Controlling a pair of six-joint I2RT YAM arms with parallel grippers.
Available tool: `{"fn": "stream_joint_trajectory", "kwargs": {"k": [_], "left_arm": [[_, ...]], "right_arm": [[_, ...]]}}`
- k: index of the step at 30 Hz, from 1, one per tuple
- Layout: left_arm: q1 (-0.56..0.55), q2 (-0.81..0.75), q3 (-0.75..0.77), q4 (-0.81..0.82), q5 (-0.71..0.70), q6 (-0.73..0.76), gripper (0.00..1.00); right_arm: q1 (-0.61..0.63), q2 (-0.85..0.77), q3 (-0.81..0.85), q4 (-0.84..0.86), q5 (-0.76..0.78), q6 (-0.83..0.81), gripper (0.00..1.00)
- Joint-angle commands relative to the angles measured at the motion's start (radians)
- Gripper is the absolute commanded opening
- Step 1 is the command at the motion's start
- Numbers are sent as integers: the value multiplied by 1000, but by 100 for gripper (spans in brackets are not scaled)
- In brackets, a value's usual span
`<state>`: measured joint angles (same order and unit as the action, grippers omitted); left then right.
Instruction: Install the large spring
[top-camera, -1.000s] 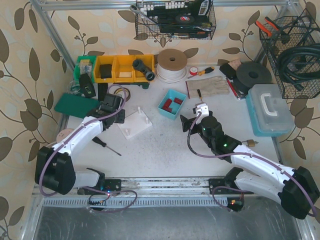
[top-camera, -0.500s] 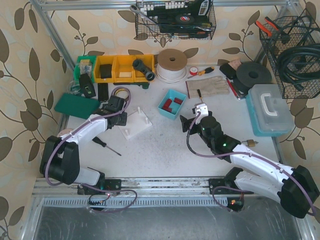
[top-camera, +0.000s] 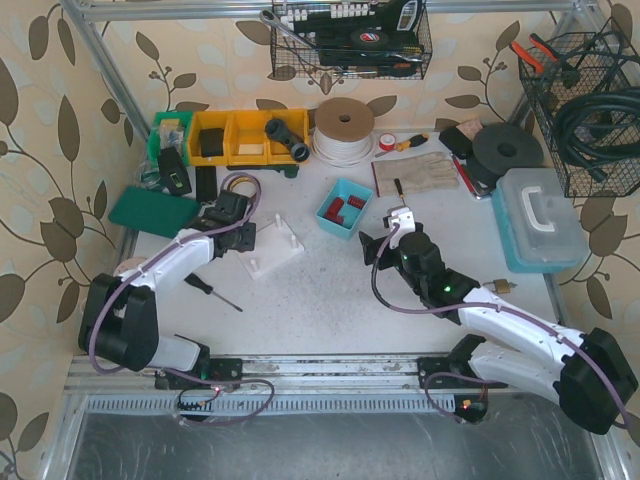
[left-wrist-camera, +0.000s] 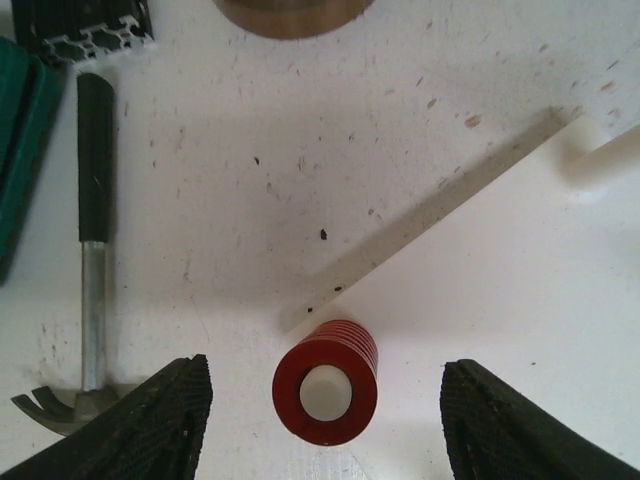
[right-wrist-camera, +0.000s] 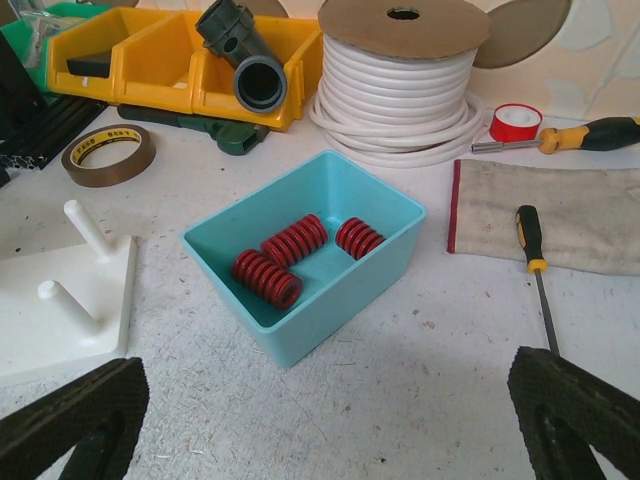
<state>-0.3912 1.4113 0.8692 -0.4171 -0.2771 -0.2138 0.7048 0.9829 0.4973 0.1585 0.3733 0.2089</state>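
Note:
The red spring nearest the cloth (top-camera: 356, 202) lies outward and below my right gripper. Next, my right gripper moves outward, tilts down and lowers around it.
In the left wrist view a large red spring (left-wrist-camera: 343, 348) stands upright over a white peg (left-wrist-camera: 325, 393) at the corner of the white base (left-wrist-camera: 520, 300). My left gripper (left-wrist-camera: 328, 420) is open, with a finger on each side of the spring and a clear gap on both sides. From above, the left gripper (top-camera: 243, 238) sits at the left edge of the base (top-camera: 278, 246). My right gripper (right-wrist-camera: 330, 430) is open and holds nothing, short of a teal bin (right-wrist-camera: 330, 300). In the bin lie three red springs (right-wrist-camera: 267, 277).
A hammer (left-wrist-camera: 90, 250) lies left of the base. A tape roll (right-wrist-camera: 107, 153), yellow bins (right-wrist-camera: 150, 60), a white cable spool (right-wrist-camera: 400, 90), a cloth (right-wrist-camera: 560, 210) and a screwdriver (right-wrist-camera: 535, 260) ring the bin. Another screwdriver (top-camera: 212, 292) lies near the left arm, and a toolbox (top-camera: 540, 220) stands at the right.
My left gripper has lowered slightly, at the left edge of the white base. The right arm has not moved.

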Motion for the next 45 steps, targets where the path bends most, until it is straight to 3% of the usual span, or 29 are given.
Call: {"fn": "stream_joint_trajectory", "kwargs": {"k": [1, 5, 9, 15, 19, 26, 35, 45], "left_arm": [[9, -103, 40, 10, 23, -13, 67], [8, -193, 10, 85, 110, -4, 75], [5, -291, -77, 220, 224, -2, 78], [-10, -343, -195, 374, 285, 5, 79], [-32, -338, -237, 440, 295, 19, 80], [-46, -376, -300, 486, 211, 53, 80], [-67, -496, -351, 507, 151, 72, 81], [-75, -495, -333, 478, 140, 83, 81]], "right_arm": [[0, -2, 15, -14, 19, 4, 97], [-35, 94, 129, -172, 42, 53, 96], [-97, 231, 279, -318, -51, 76, 92], [-157, 526, 555, -444, -130, 12, 65], [-164, 703, 751, -561, -182, -124, 56], [-164, 936, 1013, -737, -139, -266, 50], [-165, 1156, 1257, -856, -113, -328, 43], [-181, 1274, 1384, -953, -45, -339, 43]]}}
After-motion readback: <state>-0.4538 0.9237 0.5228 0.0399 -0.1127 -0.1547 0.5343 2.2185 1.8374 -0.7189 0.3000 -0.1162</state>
